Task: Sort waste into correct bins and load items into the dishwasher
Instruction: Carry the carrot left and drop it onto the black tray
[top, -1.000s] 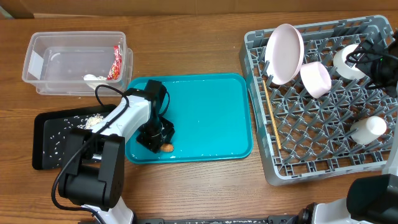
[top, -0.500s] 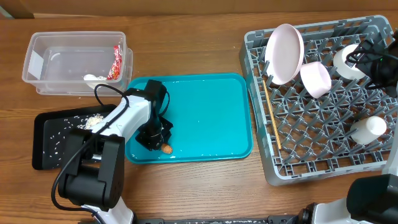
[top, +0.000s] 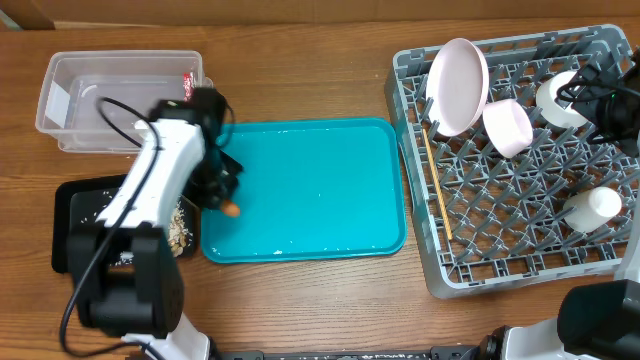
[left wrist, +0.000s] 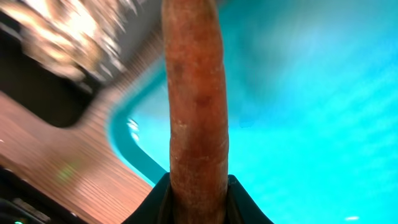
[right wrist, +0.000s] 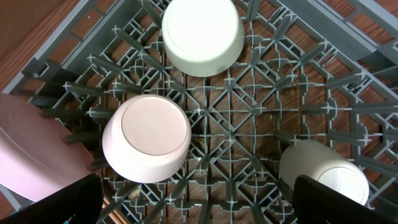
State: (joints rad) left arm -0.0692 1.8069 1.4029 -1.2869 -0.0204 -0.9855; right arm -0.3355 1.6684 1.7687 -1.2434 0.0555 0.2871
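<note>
I will next move my left gripper to the left in the overhead view, then down into the black tray (top: 72, 215) to let go of the carrot (top: 232, 209), because beige scraps are in that tray.
My left gripper (top: 222, 196) is shut on the small orange carrot (top: 232, 209) and holds it above the left edge of the teal tray (top: 320, 190), beside the black tray (top: 72, 215). In the left wrist view the carrot (left wrist: 196, 106) stands between my fingers (left wrist: 244, 204). Beige scraps (top: 181, 225) lie in the black tray. The red wrapper (top: 188, 80) lies in the clear tub (top: 60, 100); the tissue is hidden by my arm. The plate (top: 458, 85), bowl (top: 508, 127), two white cups (top: 592, 208) and chopsticks (top: 437, 185) sit in the grey rack (top: 500, 270). My right gripper (right wrist: 199, 205) is open above the rack.
In the right wrist view the bowl (right wrist: 146, 137) lies upside down, with cups at the top (right wrist: 202, 34) and lower right (right wrist: 323, 171). The wooden table (top: 300, 70) surrounds the trays. The tub stands just behind the black tray.
My left gripper has lifted the carrot off the teal tray's front left part and swung it up and left toward the black tray. The right arm has not moved.
</note>
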